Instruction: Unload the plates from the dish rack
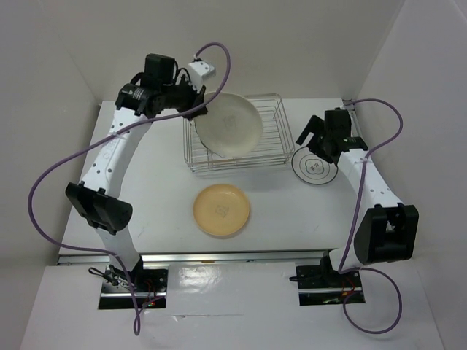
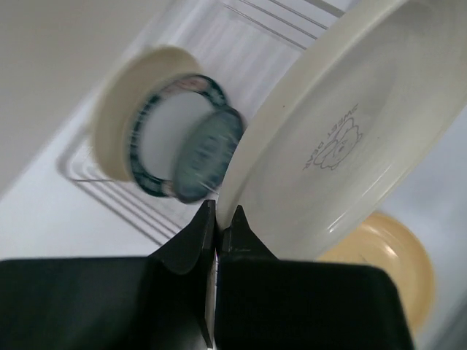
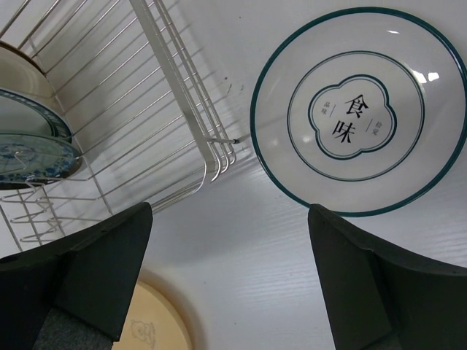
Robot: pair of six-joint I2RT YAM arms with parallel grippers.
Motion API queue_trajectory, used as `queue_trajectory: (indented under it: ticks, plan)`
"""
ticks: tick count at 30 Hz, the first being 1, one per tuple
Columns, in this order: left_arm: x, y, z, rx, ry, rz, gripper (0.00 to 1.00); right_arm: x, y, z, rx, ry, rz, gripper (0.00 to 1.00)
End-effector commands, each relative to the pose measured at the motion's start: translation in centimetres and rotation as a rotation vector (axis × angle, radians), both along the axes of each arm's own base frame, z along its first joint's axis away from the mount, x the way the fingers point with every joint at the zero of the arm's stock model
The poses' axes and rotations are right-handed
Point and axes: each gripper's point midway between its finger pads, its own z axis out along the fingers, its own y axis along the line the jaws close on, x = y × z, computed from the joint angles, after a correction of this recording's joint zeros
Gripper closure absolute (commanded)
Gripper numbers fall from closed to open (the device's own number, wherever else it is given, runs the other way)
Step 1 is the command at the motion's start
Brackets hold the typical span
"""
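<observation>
My left gripper will move back and down next, so that it can lay the large cream plate onto the tan plate (image 1: 221, 210), flat in front of the rack.
My left gripper (image 1: 198, 109) is shut on the rim of a large cream plate (image 1: 229, 124) and holds it tilted above the silver wire dish rack (image 1: 270, 142). In the left wrist view the jaws (image 2: 217, 219) pinch that plate's edge (image 2: 350, 138). Behind it, a cream plate (image 2: 113, 109), a dark-rimmed white plate (image 2: 155, 146) and a small blue-patterned plate (image 2: 208, 153) stand in the rack. A tan plate (image 1: 221, 210) lies on the table in front of the rack. My right gripper (image 1: 314, 142) is open and empty above a white plate with a dark blue-green rim (image 1: 312, 168), which lies flat right of the rack.
The right wrist view shows the rack's corner (image 3: 211, 138), plates standing at its far end (image 3: 33, 149), the rimmed plate (image 3: 357, 109) and the tan plate's edge (image 3: 153, 324). White walls enclose the table (image 1: 146, 211) on three sides.
</observation>
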Motion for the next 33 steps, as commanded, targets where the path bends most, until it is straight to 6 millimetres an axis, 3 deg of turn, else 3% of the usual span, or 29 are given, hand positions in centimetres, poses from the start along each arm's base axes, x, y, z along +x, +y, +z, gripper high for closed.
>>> queue_trajectory:
  ticks: [1, 2, 4, 7, 10, 16, 18, 22, 26, 33]
  plan:
    - [-8.7, -2.1, -3.4, -0.053, 0.329, -0.256, 1.00, 0.5, 0.5, 2.6, -0.004, -0.058, 0.032, 0.06]
    - [-9.6, -1.7, -4.8, -0.025, 0.379, -0.268, 1.00, 0.3, 0.5, 2.5, -0.004, -0.049, 0.032, 0.06]
    - [-11.7, -1.1, -9.8, 0.080, 0.509, -0.305, 1.00, 0.2, 0.6, 2.9, 0.002, -0.060, 0.039, 0.06]
    - [-14.5, 0.3, -14.8, 0.140, 0.655, -0.317, 1.00, -0.4, 0.7, 2.0, 0.007, -0.038, 0.045, 0.06]
    - [-15.6, 0.6, -17.0, 0.157, 0.697, -0.308, 1.00, -0.5, 1.3, 2.0, 0.015, -0.038, 0.063, 0.06]
    - [-16.2, 0.0, -20.5, 0.240, 0.717, -0.265, 1.00, -1.1, 1.2, 1.3, 0.014, -0.016, 0.063, 0.06]
    - [-15.2, 0.0, -21.4, 0.285, 0.678, -0.214, 1.00, -1.5, 1.2, 0.5, 0.013, 0.002, 0.062, 0.06]
    - [-14.4, -0.7, -23.3, 0.352, 0.645, -0.185, 1.00, -1.6, 1.6, 0.8, 0.014, -0.007, 0.072, 0.06]
    - [-12.9, -1.0, -24.0, 0.374, 0.627, -0.137, 1.00, -1.6, 1.6, 0.8, 0.014, -0.007, 0.072, 0.07]
    - [-13.5, -0.4, -25.1, 0.419, 0.668, -0.151, 0.94, -1.8, 1.9, 0.1, 0.006, 0.011, 0.087, 0.07]
